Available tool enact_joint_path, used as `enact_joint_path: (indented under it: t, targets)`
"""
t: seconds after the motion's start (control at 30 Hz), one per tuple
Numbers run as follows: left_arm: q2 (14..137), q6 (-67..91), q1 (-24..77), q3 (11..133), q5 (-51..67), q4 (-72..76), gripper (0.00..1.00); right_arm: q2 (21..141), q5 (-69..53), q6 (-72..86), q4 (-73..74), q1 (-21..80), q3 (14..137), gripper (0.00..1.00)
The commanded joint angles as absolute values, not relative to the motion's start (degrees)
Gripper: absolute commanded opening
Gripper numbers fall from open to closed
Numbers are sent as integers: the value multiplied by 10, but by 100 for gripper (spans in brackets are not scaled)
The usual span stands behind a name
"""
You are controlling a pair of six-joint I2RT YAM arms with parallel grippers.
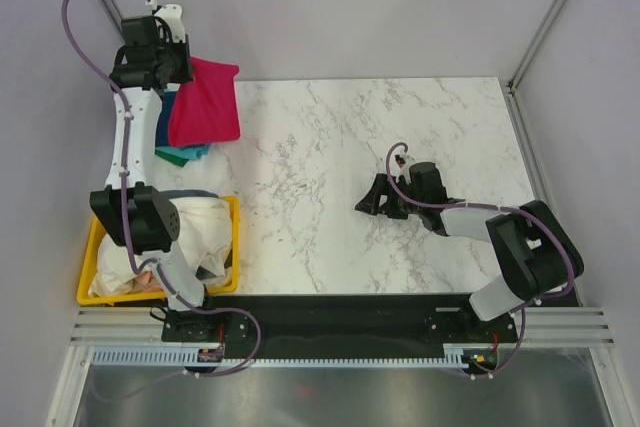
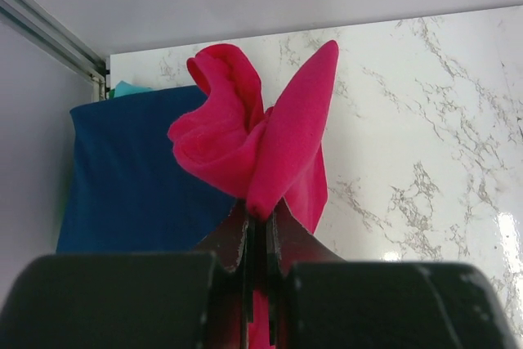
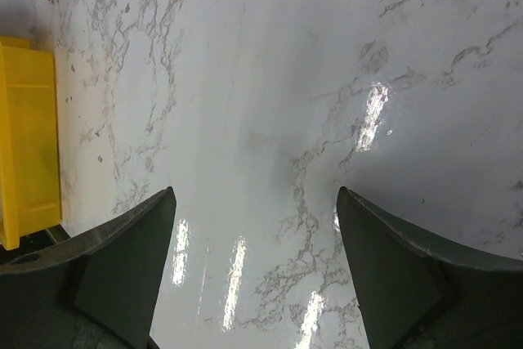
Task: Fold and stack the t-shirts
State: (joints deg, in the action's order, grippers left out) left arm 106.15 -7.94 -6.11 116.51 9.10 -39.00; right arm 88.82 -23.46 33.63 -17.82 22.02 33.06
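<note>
Next, the left gripper moves down and left in the top view above the blue t-shirt [image 1: 163, 121] [image 2: 135, 173] and releases, as the pink t-shirt overhangs the stack.
My left gripper [image 1: 168, 75] is at the table's far left corner, shut on a folded pink t-shirt [image 1: 205, 99]. In the left wrist view the pink cloth [image 2: 261, 140] bunches up from between the closed fingers [image 2: 260, 239] over a folded blue t-shirt [image 2: 135, 173]. The pink shirt is held up above a stack with blue [image 1: 164, 119] and teal [image 1: 185, 153] shirts beneath. My right gripper [image 1: 367, 201] is open and empty, low over the bare marble at centre right; its fingers [image 3: 122, 255] stand wide apart.
A yellow bin [image 1: 233, 247] at the near left holds crumpled white shirts [image 1: 205, 232]; its edge shows in the right wrist view [image 3: 29, 145]. Metal frame posts [image 1: 545, 17] flank the table. The marble tabletop [image 1: 380, 137] spans the middle.
</note>
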Motion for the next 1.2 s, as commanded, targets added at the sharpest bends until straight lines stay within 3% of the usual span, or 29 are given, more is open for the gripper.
enact_joint_path:
  t: [0.0,0.63,1.17]
  targets:
    - [1013,-112,-69,1195,93,-364,2,896,-243,326,-184,221,343,88]
    - [1100,-128,-128,1260,127,-365,2,905,-250,328,-183,221,345,88]
    - [1312,-103,-199,1422,163,-338,4,918,-258,332,-185,221,352,88]
